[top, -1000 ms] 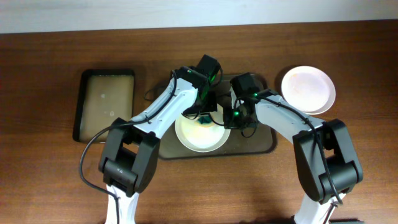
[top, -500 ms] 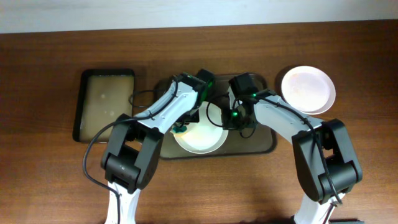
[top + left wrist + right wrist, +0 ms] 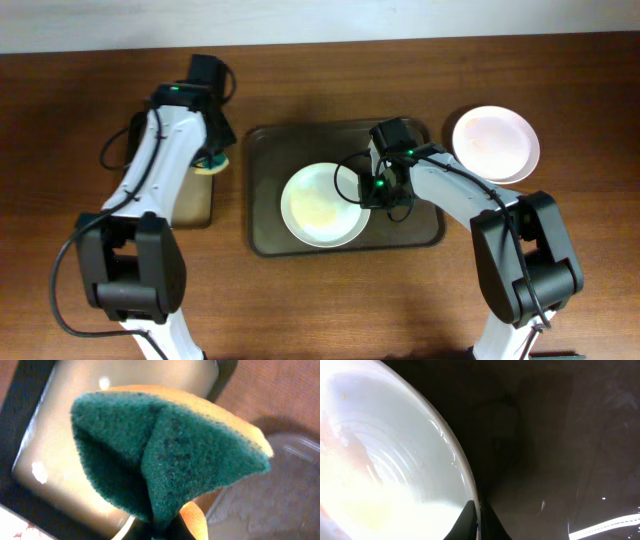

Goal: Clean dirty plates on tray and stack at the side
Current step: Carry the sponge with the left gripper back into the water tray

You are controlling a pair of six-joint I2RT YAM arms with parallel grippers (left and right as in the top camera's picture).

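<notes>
My plate needs to go up and to the right in the overhead view, over another white plate. Then my right gripper needs to lower and release it there to stack it.
A white plate with a faint yellow smear lies on the dark tray. My right gripper is shut on its right rim; the right wrist view shows the plate with the fingers pinching the rim. My left gripper is shut on a green and yellow sponge and holds it over the small black tray at the left, whose tan bottom shows in the left wrist view. Another white plate sits on the table at the right. No third plate shows apart from it.
The left arm covers most of the small black tray. A light wall edge runs along the far side of the wooden table.
My left gripper has carried the sponge from the plate on the tray leftward to over the small black tray. The right gripper has kept its hold on the plate's rim.
</notes>
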